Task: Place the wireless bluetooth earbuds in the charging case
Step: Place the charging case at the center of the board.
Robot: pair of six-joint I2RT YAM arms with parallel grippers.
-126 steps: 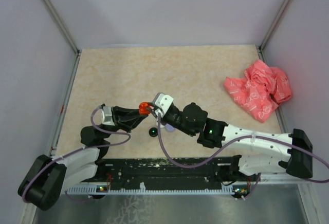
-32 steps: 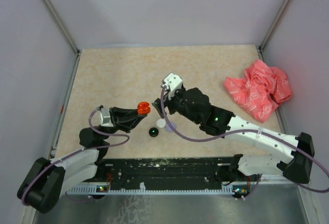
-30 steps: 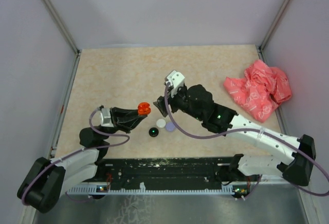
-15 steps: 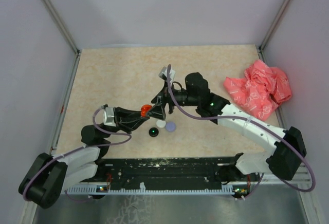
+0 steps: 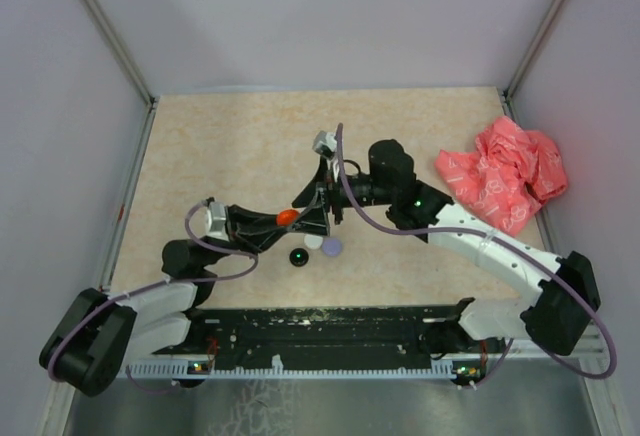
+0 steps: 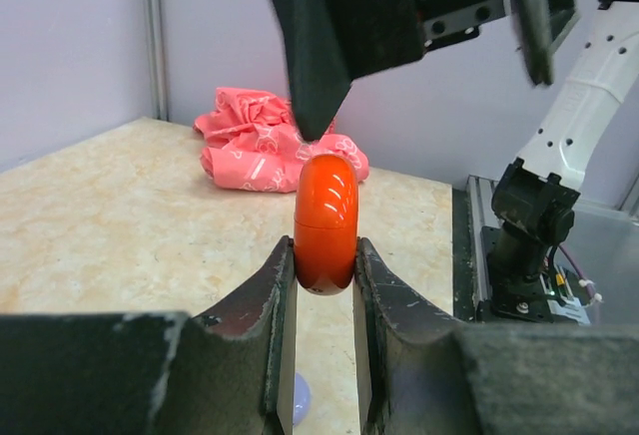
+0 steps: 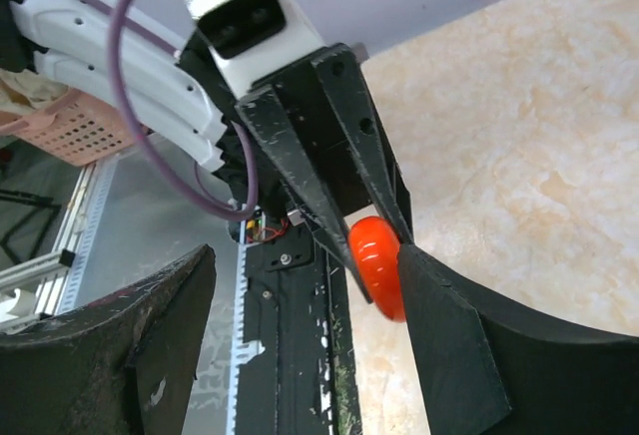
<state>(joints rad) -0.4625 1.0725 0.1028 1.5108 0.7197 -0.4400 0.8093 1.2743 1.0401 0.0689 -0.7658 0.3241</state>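
My left gripper tilts downward next and lowers the orange-red case [image 5: 287, 216] from above the table to the tabletop beside the white case to release it.
An orange-red charging case [image 5: 287, 216], rounded and with its lid shut along a seam, is held on edge above the table. My left gripper [image 5: 283, 219] is shut on it, one finger on each flat side [image 6: 325, 220]. My right gripper [image 5: 314, 214] comes down from the upper right with jaws wide open. One of its fingers [image 7: 469, 345] lies right against the case [image 7: 377, 265]; the other finger [image 7: 130, 355] stands far off. From the left wrist, a dark right finger [image 6: 310, 66] hangs just over the case. No earbuds show in any view.
Three small round cases lie on the table under the grippers: black [image 5: 297, 256], white [image 5: 314, 242] and lilac [image 5: 332, 247]. A crumpled pink-red plastic bag [image 5: 500, 176] sits at the right edge. Walls enclose the table on three sides.
The right gripper has turned beside the orange-red case, its jaws narrowing a little. The left gripper has shifted slightly right, still holding the case.
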